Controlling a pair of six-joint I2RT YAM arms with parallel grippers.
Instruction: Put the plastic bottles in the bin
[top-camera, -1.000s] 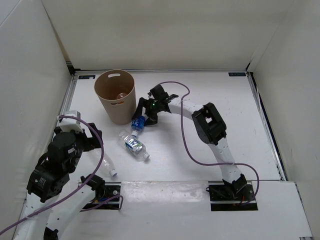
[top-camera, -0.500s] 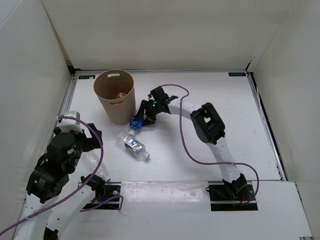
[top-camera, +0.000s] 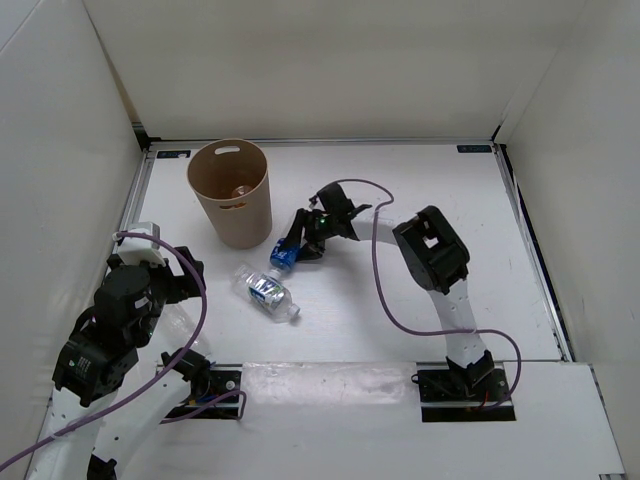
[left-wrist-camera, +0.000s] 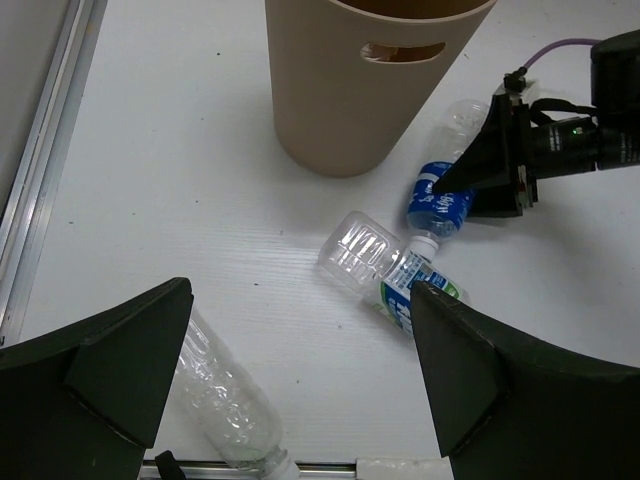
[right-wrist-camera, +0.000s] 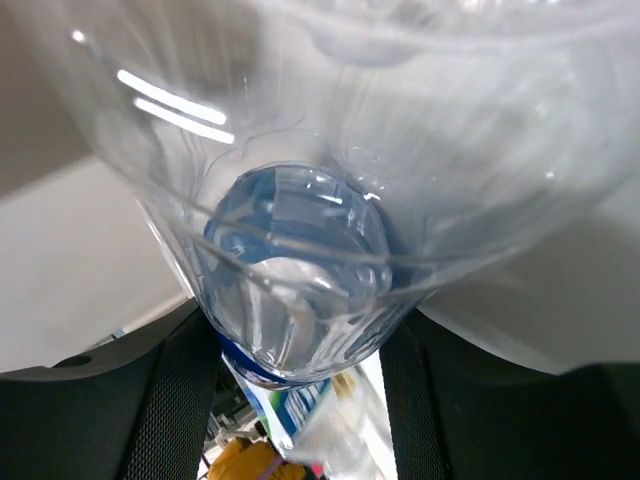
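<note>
The robot's right gripper will next carry the clear bottle up and left in the top view over the bin's opening (top-camera: 227, 173), then let go of it, because the bin's rim is higher.
The tan bin (top-camera: 236, 222) (left-wrist-camera: 335, 100) stands at the back left, with something orange low inside it. My right gripper (top-camera: 297, 241) (left-wrist-camera: 447, 186) (right-wrist-camera: 300, 400) is shut on a clear bottle with a blue label (top-camera: 282, 256) (left-wrist-camera: 440, 206) (right-wrist-camera: 300, 250), just right of the bin's base. A second labelled bottle (top-camera: 268, 291) (left-wrist-camera: 385, 268) lies flat nearer the arms. A plain clear bottle (left-wrist-camera: 215, 395) lies by the near edge, below my left gripper (left-wrist-camera: 300, 390), which is open and holds nothing.
White walls close the table in on three sides. A metal rail (left-wrist-camera: 40, 190) runs along the left edge. The right arm's purple cable (top-camera: 378, 270) loops over the table's middle.
The right gripper has shut on the blue-labelled bottle and drawn it a little to the right, away from the bin. The left arm has hardly moved.
</note>
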